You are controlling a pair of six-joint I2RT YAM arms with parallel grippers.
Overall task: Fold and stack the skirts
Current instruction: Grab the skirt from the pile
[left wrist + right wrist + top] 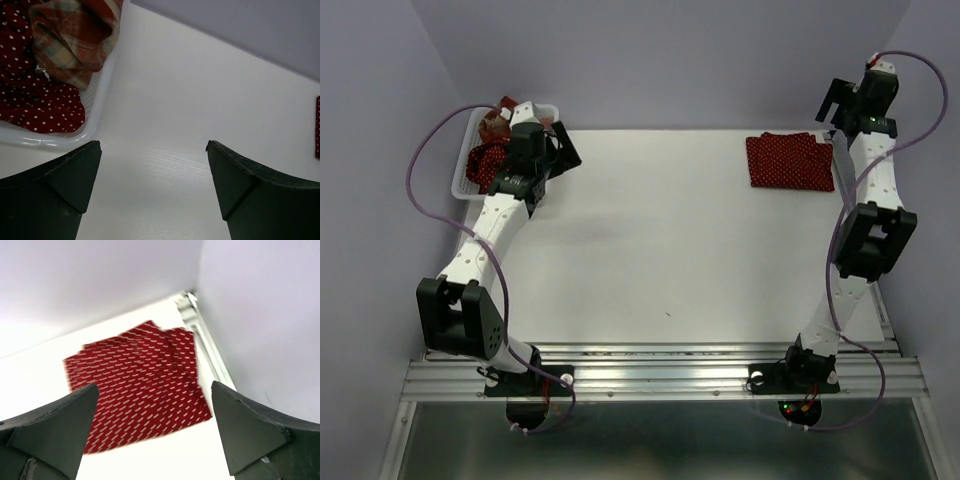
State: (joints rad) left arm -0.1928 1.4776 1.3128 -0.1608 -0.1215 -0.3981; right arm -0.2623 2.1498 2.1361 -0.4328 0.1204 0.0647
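Observation:
The second polka-dot skirt lies rumpled in the basket [463, 170], so the left gripper should next go to the left in the top view and down onto that skirt's middle.
One dark red polka-dot skirt [790, 160] lies folded flat at the table's far right; in the right wrist view this skirt [135, 390] is motion-blurred below my right gripper [154, 385]. That gripper [835, 102] hangs open and empty above the skirt's far right corner. A second polka-dot skirt [35, 105] and a crumpled plaid skirt [75, 35] lie in the white basket [100, 100] at the far left. My left gripper [154, 150] is open over bare table just right of the basket, holding nothing; from above this gripper [563, 150] is beside the basket [463, 170].
A metal rail [200, 335] runs along the table's right edge next to the folded skirt. Lilac walls close in the back and both sides. The arm bases sit on a slotted rail [660, 375] at the near edge.

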